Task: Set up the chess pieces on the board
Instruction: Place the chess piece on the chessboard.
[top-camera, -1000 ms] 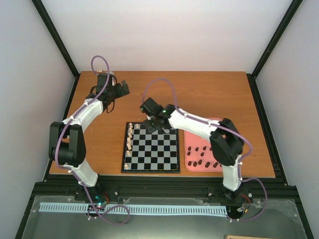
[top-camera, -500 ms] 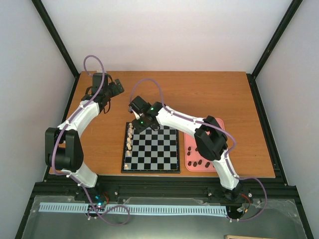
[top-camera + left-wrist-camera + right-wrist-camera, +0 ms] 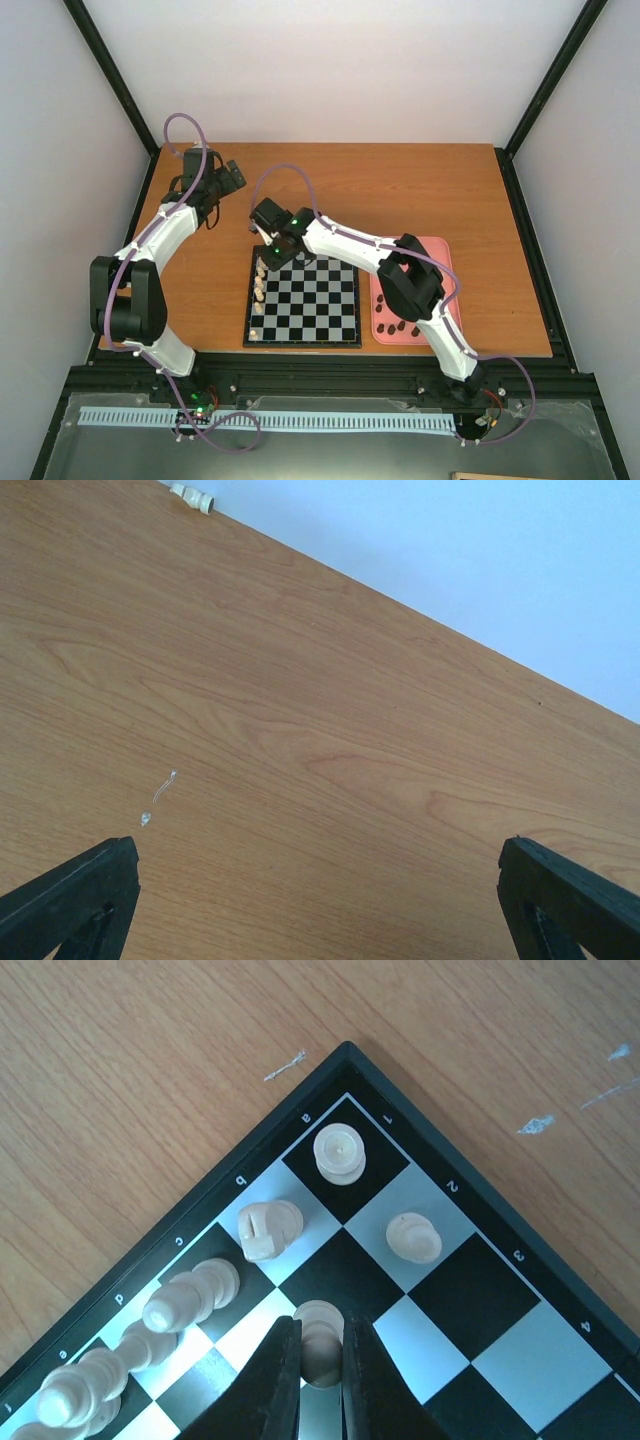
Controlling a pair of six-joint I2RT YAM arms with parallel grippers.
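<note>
The dark square in front of the knight, beside the standing pawn, is empty, so I will lower my right gripper there and release the pawn.
The board (image 3: 320,310) lies at the front edge of the table, and its far left corner (image 3: 345,1055) fills the right wrist view. Several cream chess pieces (image 3: 260,285) stand along its left edge: a rook (image 3: 340,1152) in the corner, then a knight (image 3: 268,1228) and a bishop (image 3: 190,1295). One pawn (image 3: 413,1237) stands in the second row. My right gripper (image 3: 322,1332) (image 3: 272,255) is shut on another cream pawn (image 3: 322,1355) over the second row beside it. Whether that pawn touches the board I cannot tell. My left gripper (image 3: 320,910) (image 3: 235,178) is open over bare wood at the far left.
A pink tray (image 3: 377,310) right of the board holds several dark brown pieces (image 3: 398,326), partly under the right arm. A small white fitting (image 3: 192,496) sits at the table's far edge. Black frame posts run along both table sides.
The right arm swung left from the board's far middle to its far left corner, still shut on the pawn. The left arm drew back slightly to the left.
</note>
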